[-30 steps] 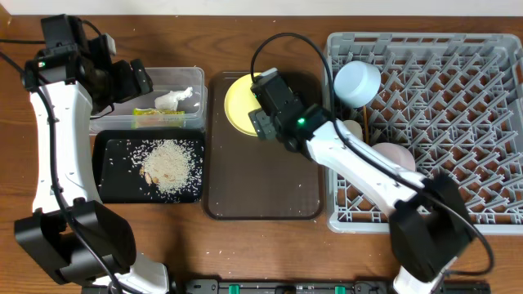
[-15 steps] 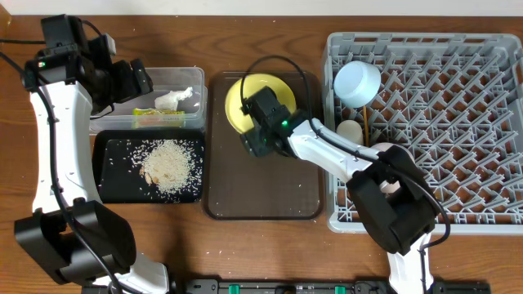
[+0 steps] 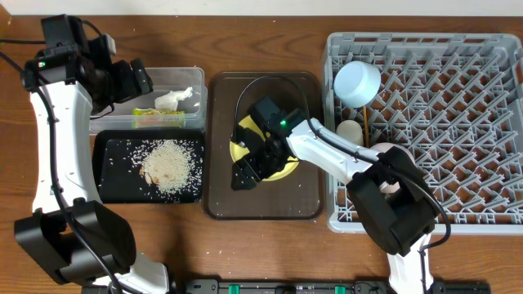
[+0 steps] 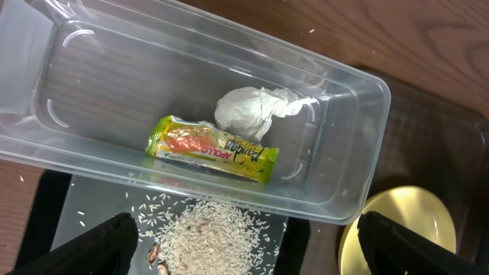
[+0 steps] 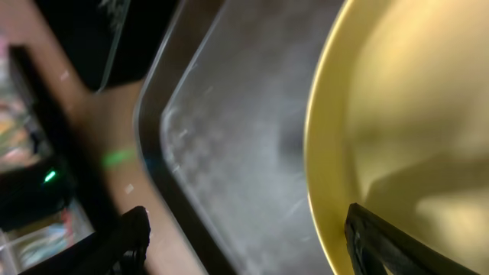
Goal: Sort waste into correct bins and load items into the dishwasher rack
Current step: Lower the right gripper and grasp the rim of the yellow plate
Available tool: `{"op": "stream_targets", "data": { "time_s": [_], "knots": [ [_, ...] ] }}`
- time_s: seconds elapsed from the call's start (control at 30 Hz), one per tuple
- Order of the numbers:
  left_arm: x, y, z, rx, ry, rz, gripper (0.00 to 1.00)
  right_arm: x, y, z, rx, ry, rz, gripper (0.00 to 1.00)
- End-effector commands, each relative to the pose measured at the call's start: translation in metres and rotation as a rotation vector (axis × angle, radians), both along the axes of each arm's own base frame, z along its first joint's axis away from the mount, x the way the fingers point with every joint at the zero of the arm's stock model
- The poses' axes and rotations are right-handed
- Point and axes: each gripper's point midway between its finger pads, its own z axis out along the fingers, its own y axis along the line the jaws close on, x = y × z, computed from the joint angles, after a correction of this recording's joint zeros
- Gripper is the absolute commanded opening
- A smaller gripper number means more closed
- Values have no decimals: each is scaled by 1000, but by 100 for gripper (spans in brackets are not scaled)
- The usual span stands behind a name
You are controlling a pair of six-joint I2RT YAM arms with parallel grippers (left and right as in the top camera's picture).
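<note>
My right gripper brings its open fingers across the plate next to straddle the plate's rim by the rack, since that rim lies to its right in the overhead view.
The yellow plate [image 3: 284, 170] lies in the middle of the brown tray [image 3: 270, 200]. My right gripper [image 3: 249, 167] hovers low over it, open. In the right wrist view one finger is over the plate [image 5: 412, 114], the other over the tray's edge, and the plate's rim runs between them. My left gripper [image 3: 131, 82] stands open above the clear tub [image 4: 359, 153], which holds the snack wrapper [image 4: 214, 149] and the tissue [image 4: 252, 111]. Rice [image 3: 167, 163] is heaped in the black tray [image 3: 110, 175]. The grey rack [image 3: 458, 122] holds the light blue bowl [image 3: 357, 83].
In the rack's left columns a small white cup [image 3: 350, 131] and a white bowl [image 3: 392, 155] sit partly under my right arm. The brown tray stands between the two bins and the rack. Bare wooden table runs along the front edge.
The yellow plate has slid from the far end of the brown tray to its middle. My right gripper came forward with it. The left arm has not moved.
</note>
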Motion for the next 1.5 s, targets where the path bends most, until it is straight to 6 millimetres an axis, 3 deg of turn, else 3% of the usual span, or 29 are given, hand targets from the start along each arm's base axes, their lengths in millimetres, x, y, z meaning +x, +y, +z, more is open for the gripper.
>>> {"op": "stream_targets", "data": {
  "time_s": [0.0,0.13,0.37,0.47,0.6,0.8,0.9,0.97,1.47],
  "knots": [
    [2,3,5,4,-10,13,95,-11,7,18,89,13,79,79],
    [2,3,5,4,-10,13,95,27,-18,35,-31,-132,11,79],
    [2,3,5,4,-10,13,95,109,-69,94,-318,-562,-147,79],
    [2,3,5,4,-10,13,95,128,-92,100,-449,-670,-198,79],
    [2,3,5,4,-10,13,95,133,-107,85,-531,-686,-207,78],
    [2,3,5,4,-10,13,95,132,-116,45,-575,-637,-195,70],
    [2,3,5,4,-10,13,95,132,-125,30,-593,-617,-201,64],
    [2,3,5,4,-10,13,95,134,-129,22,-598,-609,-210,54],
    [2,3,5,4,-10,13,95,129,-120,-19,-481,-588,-226,25]
  ]
}}
